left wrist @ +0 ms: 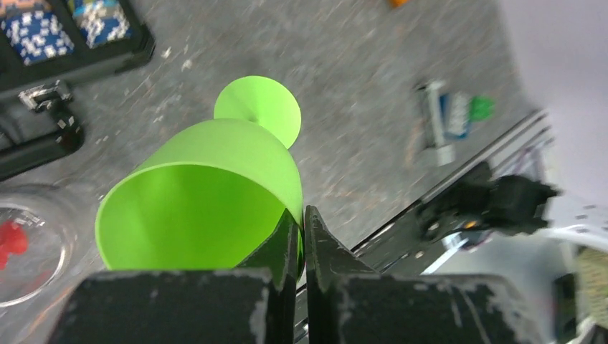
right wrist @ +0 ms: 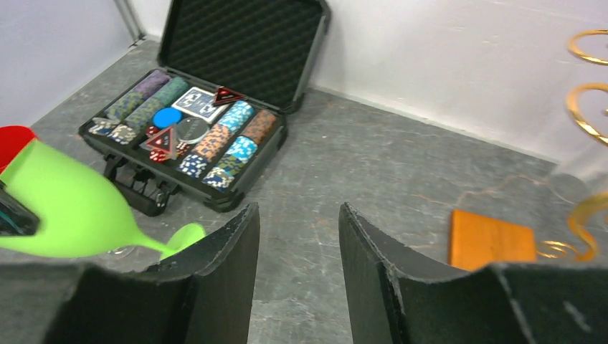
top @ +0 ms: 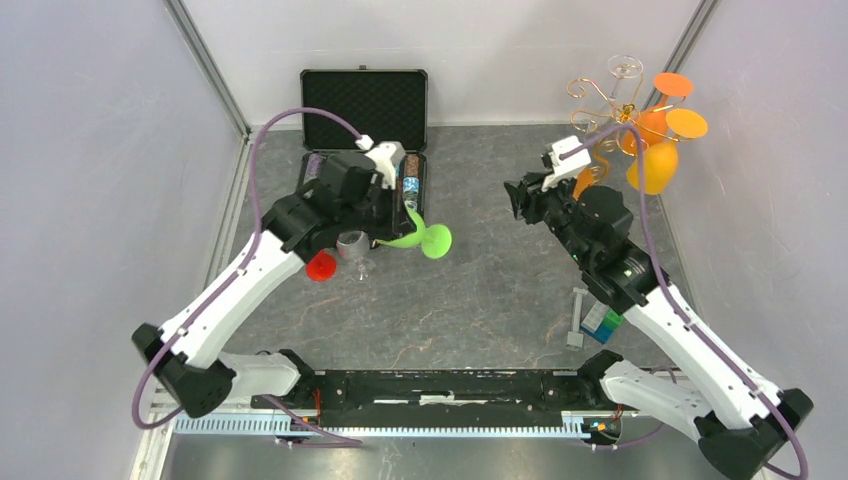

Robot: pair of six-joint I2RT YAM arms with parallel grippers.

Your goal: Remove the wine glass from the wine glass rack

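Observation:
Next, my left gripper moves down, turns the lime-green glass upright and releases it on the bare tabletop (top: 402, 274) beside the clear glass, since that spot lies below my gripper.
My left gripper (top: 393, 230) (left wrist: 302, 223) is shut on the rim of a lime-green wine glass (top: 428, 239) (left wrist: 204, 190), one finger inside the bowl and one outside. The glass is tilted, foot pointing right; it also shows in the right wrist view (right wrist: 64, 208). The wine glass rack (top: 606, 108), gold wire with spiral arms, stands at the back right, holding orange glasses (top: 655, 165) and a clear glass (top: 625, 68). Its wooden base (right wrist: 492, 238) and gold curls (right wrist: 588, 122) show at the right. My right gripper (top: 518, 198) (right wrist: 297, 215) is open and empty, left of the rack.
An open black case (top: 365, 105) (right wrist: 236, 50) of poker chips lies at the back left. A clear glass (top: 352, 248) and a red glass (top: 321, 266) sit by the left arm. A small blue-green object (top: 600, 320) lies by the right arm. Walls close both sides.

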